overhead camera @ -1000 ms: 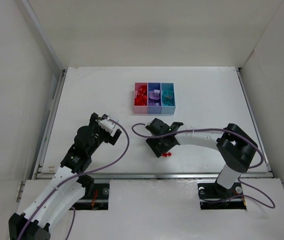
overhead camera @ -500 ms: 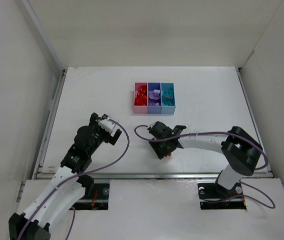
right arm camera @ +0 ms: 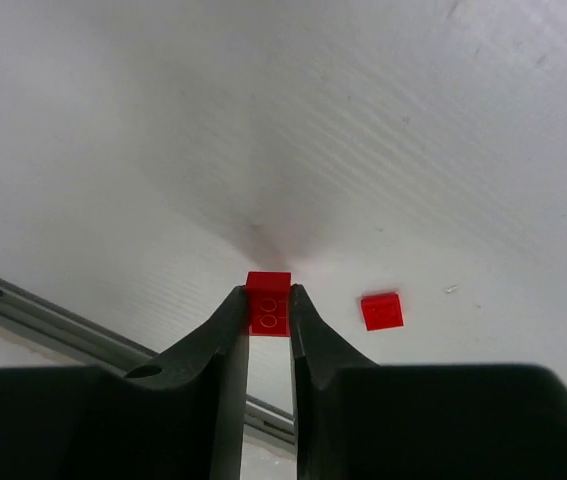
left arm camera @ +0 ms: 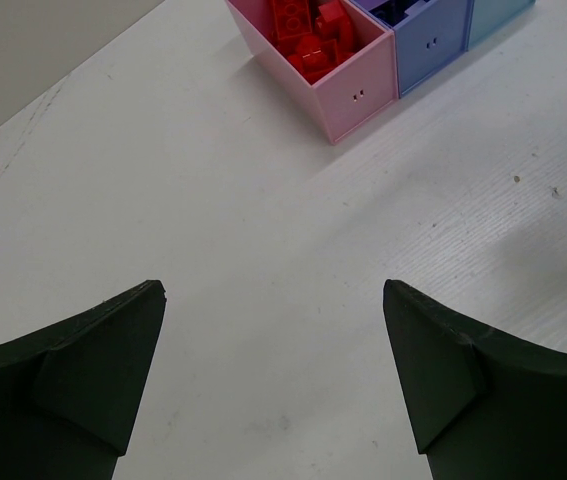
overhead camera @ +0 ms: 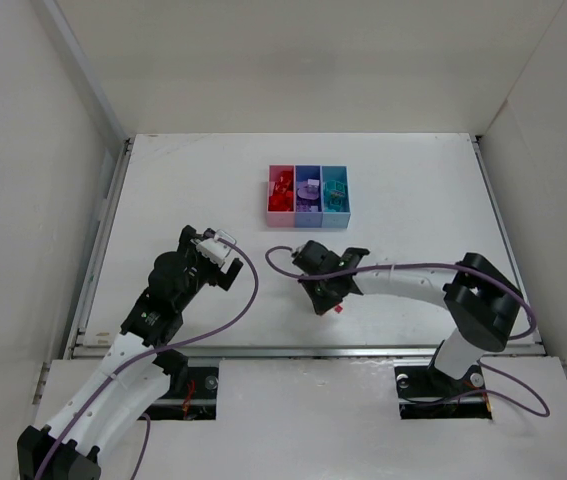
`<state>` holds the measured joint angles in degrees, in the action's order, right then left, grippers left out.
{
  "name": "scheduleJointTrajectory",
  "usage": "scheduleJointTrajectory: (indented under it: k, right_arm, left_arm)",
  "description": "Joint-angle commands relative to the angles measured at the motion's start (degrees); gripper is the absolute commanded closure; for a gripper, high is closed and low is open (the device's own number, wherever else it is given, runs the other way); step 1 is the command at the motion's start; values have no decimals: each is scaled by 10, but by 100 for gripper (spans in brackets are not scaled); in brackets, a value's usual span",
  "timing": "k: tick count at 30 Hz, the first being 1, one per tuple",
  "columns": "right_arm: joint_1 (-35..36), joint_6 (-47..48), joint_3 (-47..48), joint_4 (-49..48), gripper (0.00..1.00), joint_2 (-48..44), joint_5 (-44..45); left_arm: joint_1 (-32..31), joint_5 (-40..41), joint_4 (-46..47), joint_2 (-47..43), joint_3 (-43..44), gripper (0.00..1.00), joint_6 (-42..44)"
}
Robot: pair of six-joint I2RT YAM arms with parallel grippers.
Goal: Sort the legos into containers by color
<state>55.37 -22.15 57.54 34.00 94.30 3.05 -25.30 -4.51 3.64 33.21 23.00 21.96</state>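
My right gripper will next carry the small red brick up and away from my base until it is over the pink bin, and will then release the brick there.
In the right wrist view my right gripper is shut on a small red brick, pinched between both fingertips just above the white table. A second red lego lies flat on the table just right of it. From above, the right gripper hangs low near the table's front, with a speck of red showing beside it. My left gripper is open with only bare table between its fingers. The containers stand further back: the pink bin holds red legos, the purple-blue bin lilac ones, the light blue bin teal ones.
A metal rail runs along the table's near edge, close in front of the right gripper. White walls enclose the table on three sides. A purple cable loops beside the right wrist. The left gripper hovers left of centre.
The right gripper slid a little toward the near edge over the red pieces, and its jaws closed from wide open onto the red brick. The left arm stayed still.
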Motion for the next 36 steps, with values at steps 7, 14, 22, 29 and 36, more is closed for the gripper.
scheduleJointTrajectory:
  k: [7, 14, 22, 29, 36]
  right_arm:
    - [-53, -25, 261, -58, 100, 31, 149]
    - [-127, 19, 546, -31, 100, 243, 136]
    - [-163, 52, 730, -29, 97, 386, 140]
    - [-173, 62, 717, -57, 24, 386, 73]
    - [-173, 75, 717, -34, 12, 374, 53]
  left_arm:
    - [2, 18, 31, -4, -2, 12, -4]
    - [7, 30, 31, -4, -2, 12, -4]
    - [17, 30, 31, 6, -2, 12, -4]
    - [17, 30, 31, 18, -2, 12, -4]
    - [17, 30, 31, 18, -2, 10, -4]
